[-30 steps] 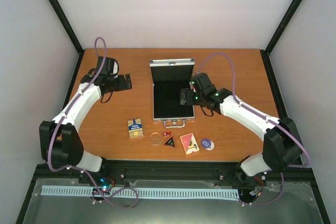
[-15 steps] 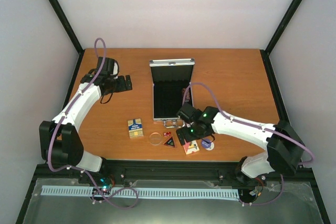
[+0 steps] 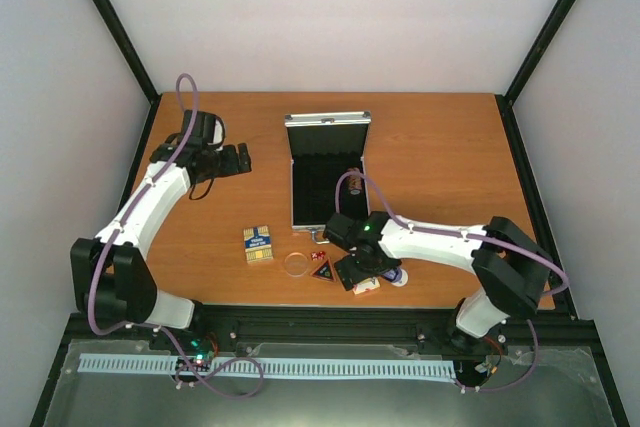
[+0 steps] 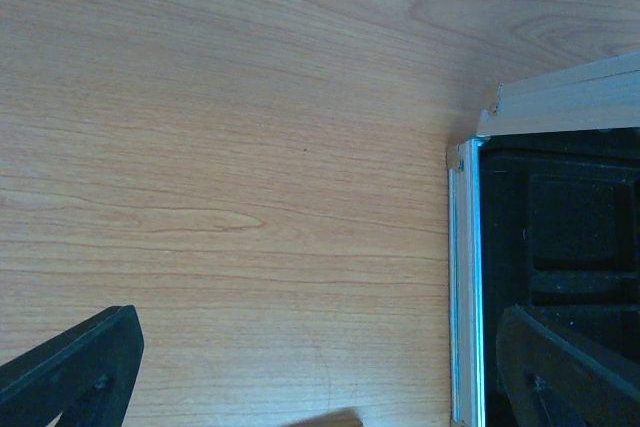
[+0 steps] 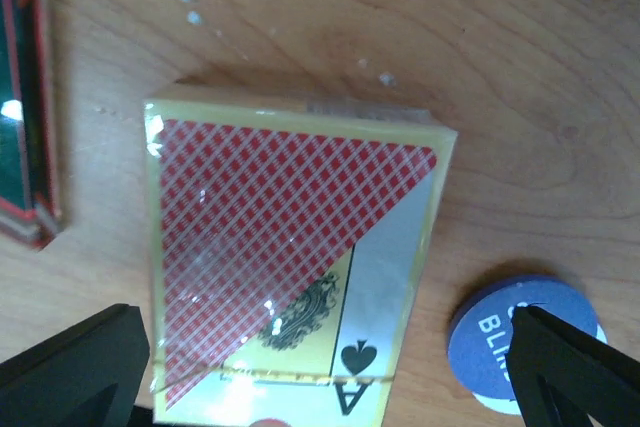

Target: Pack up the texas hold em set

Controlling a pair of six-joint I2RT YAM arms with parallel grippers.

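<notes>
The pink deck is near the finger by the black triangle, so my right gripper will next go toward the triangle and down around the deck's long sides.
The silver case (image 3: pixel 327 119) lies open at mid-table, lid to the far side, with the brown chip stack (image 3: pixel 352 176) by its right wall. My right gripper (image 3: pixel 356 275) is open, low over the pink deck (image 3: pixel 368 287); in the right wrist view (image 5: pixel 325 392) its fingers straddle the deck (image 5: pixel 290 237). The blue disc (image 3: pixel 396 275) lies just right of the deck, also in the wrist view (image 5: pixel 520 342). The black triangle (image 3: pixel 322 270), red dice (image 3: pixel 318 255), clear disc (image 3: pixel 296 264) and blue-yellow deck (image 3: pixel 258 244) lie to the left. My left gripper (image 3: pixel 240 158) is open and empty left of the case (image 4: pixel 465 277).
The triangle's edge (image 5: pixel 25 97) shows at the left of the right wrist view, close to the deck. The loose pieces lie in a row near the table's front edge (image 3: pixel 330 305). Bare wood (image 4: pixel 220 167) lies under my left gripper.
My right gripper has left the case and swung toward the front edge, coming down over the pink deck. The chip stack now shows in the case. The left arm has barely moved.
</notes>
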